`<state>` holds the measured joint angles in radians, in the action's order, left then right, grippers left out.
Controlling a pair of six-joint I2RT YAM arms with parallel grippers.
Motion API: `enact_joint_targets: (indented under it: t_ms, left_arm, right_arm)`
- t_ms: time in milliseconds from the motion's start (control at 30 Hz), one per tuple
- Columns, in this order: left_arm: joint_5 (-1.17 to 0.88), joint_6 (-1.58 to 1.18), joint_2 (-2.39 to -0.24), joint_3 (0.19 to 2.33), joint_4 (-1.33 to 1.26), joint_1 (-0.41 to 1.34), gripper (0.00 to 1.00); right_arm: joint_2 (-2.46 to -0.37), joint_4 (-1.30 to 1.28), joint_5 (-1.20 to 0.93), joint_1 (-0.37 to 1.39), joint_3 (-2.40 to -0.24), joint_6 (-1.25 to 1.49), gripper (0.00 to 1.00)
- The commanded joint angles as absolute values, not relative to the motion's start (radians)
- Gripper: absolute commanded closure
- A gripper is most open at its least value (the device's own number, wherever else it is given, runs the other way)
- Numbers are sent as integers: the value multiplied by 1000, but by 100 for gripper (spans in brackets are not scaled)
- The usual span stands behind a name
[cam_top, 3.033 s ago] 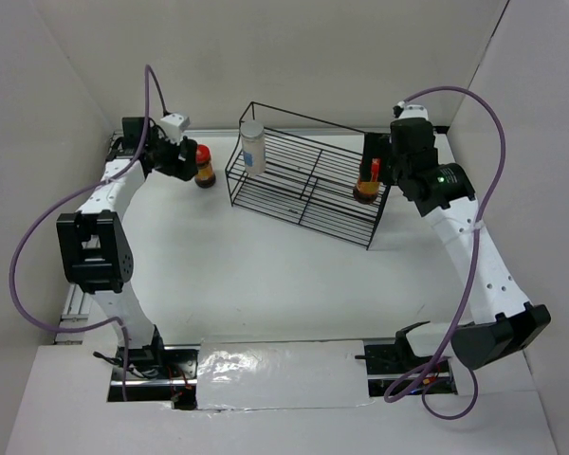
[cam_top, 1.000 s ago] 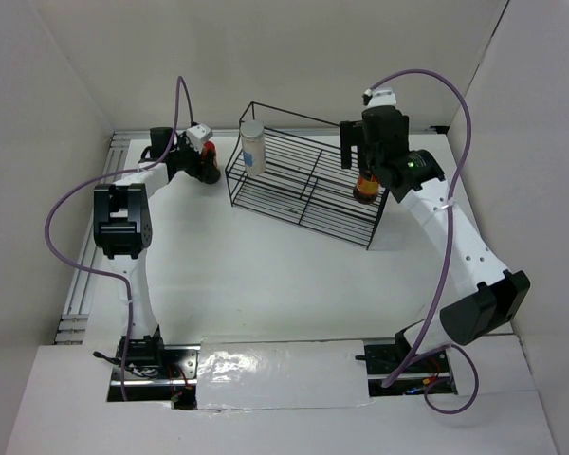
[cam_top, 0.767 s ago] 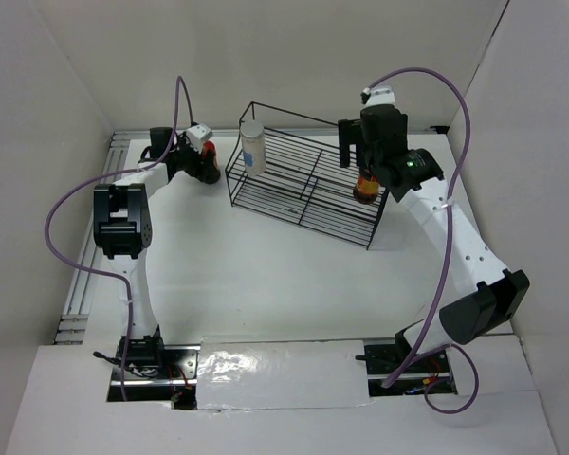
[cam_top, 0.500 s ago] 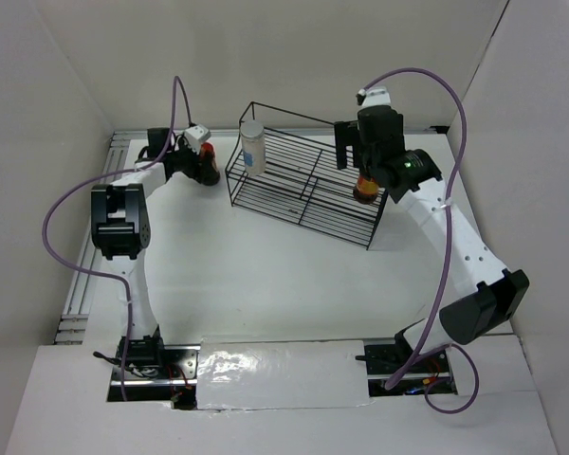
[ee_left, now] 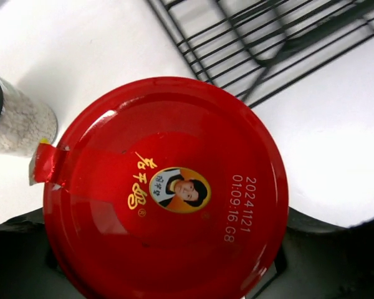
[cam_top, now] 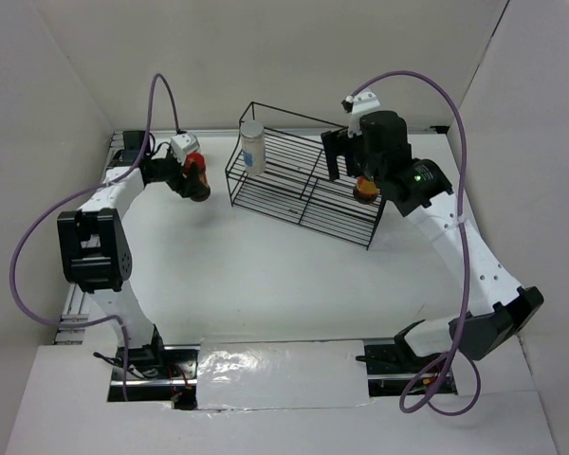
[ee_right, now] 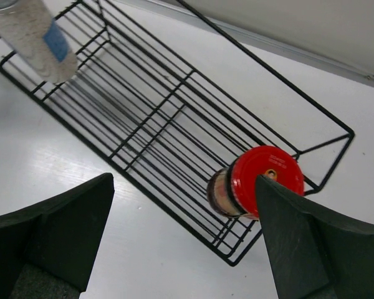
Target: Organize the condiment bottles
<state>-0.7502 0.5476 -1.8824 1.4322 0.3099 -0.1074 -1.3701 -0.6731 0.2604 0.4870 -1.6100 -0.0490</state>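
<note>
My right gripper will turn next, then move back past the white cylinder (cam_top: 252, 147) around the brown jar that my left gripper is holding off the rack.
My left gripper (cam_top: 187, 176) is shut on a brown jar with a red lid (cam_top: 196, 178), held left of the black wire rack (cam_top: 303, 190). That lid (ee_left: 165, 190) fills much of the left wrist view, with the fingers showing on both sides of it. A pale bottle with a black cap (ee_left: 15, 121) stands just beside it. The second red-lidded jar (cam_top: 365, 190) stands in the rack's right end (ee_right: 255, 184). My right gripper (ee_right: 184, 243) hangs open above the rack (cam_top: 346, 163), a little left of that jar and not touching it. The white cylinder (cam_top: 252, 147) stands in the rack's left end (ee_right: 34, 37).
White walls close the table on the left, back and right. The rack (ee_right: 174, 124) sits at an angle in the back middle. A metal rail (cam_top: 71, 303) runs along the table's left edge.
The left arm has swung outward, carrying its jar slightly left and nearer. The right gripper, still open, has drifted left and away from the jar in the rack.
</note>
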Motion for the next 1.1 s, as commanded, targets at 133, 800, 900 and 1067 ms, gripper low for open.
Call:
enact_joint_targets:
  t_ms: [133,800,900,1067]
  left_arm:
    - [-1059,730,-1594,1376,552,-143,100]
    - [-1347,876,-1252,1422,1020,67,100]
    - [-1333,873,-1239,1427,1029,100,100]
    - [-1324,845,-1232,1419,1019,129,100]
  right_arm:
    - [-1330,-690,112,600,-1655,-121,0]
    - [-1463,-377,-344,934,-1657,-137,0]
    - [-1473,-351,-351,936,-1640,-126,0]
    - [-1477,-276,-353,937,-1605,-110,0]
